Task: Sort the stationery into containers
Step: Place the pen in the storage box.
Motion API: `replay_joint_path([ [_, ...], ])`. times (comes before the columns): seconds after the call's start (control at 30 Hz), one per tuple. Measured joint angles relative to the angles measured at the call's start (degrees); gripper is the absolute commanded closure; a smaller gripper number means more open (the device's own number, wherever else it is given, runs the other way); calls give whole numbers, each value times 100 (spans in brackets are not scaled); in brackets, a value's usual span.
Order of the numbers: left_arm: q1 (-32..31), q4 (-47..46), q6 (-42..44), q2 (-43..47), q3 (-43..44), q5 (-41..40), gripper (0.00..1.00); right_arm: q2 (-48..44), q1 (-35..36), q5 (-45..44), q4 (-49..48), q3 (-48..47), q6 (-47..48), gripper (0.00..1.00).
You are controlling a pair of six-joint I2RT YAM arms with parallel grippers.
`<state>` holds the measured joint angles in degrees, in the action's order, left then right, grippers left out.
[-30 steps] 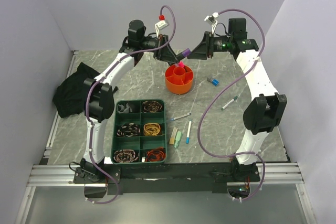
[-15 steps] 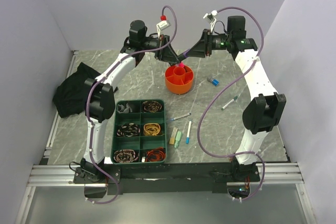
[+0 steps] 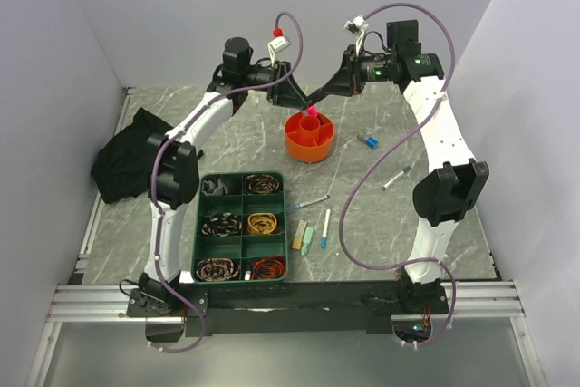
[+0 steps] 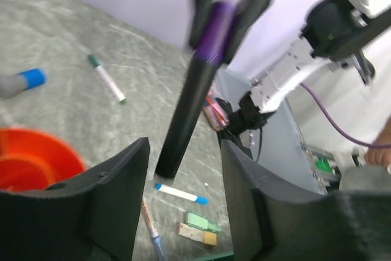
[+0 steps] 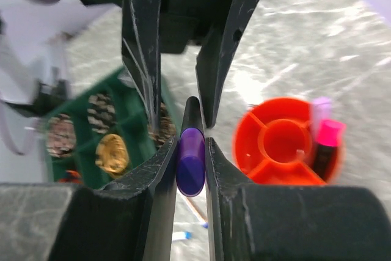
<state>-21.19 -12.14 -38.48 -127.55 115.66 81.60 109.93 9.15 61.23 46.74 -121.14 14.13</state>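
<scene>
I need to tip my right gripper down next and lower the black marker beside the pink marker in the pot (image 3: 309, 136) (image 5: 330, 168) to let it go, since that spot is below my gripper.
A black marker with a purple cap (image 5: 191, 163) hangs in the air above the orange pot (image 3: 309, 136), held between the two arms. My right gripper (image 5: 191, 151) is shut on its capped end. My left gripper (image 4: 183, 181) stands open around the marker's black body (image 4: 186, 114), its fingers (image 4: 116, 194) clear of it. A pink marker (image 3: 311, 113) stands in the pot. On the table lie a blue-capped piece (image 3: 367, 140), a white pen (image 3: 396, 177), two more pens (image 3: 324, 228), and green and beige erasers (image 3: 305, 238).
A green divided tray (image 3: 243, 227) holding coiled bands sits near the left arm's base. A black cloth (image 3: 122, 165) lies at the table's left edge. Purple cables loop from both wrists above the pot.
My right gripper moved left and closed on the marker's purple cap. My left gripper, which was shut on the marker, has opened.
</scene>
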Motion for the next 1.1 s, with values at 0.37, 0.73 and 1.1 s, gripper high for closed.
replay_joint_path([
  [0.37, 765, 3158, 2500, 85, 136, -3373, 18, 319, 227, -1731, 997, -656, 1462, 100],
  [0.73, 717, 4146, 3351, 741, -280, -5766, 16, 1403, 697, -3536, 1305, -1355, 1786, 100],
  [1.1, 682, 4164, 3399, 778, -280, -5904, 9, 1690, 721, -4186, 1309, -1392, 1902, 100],
])
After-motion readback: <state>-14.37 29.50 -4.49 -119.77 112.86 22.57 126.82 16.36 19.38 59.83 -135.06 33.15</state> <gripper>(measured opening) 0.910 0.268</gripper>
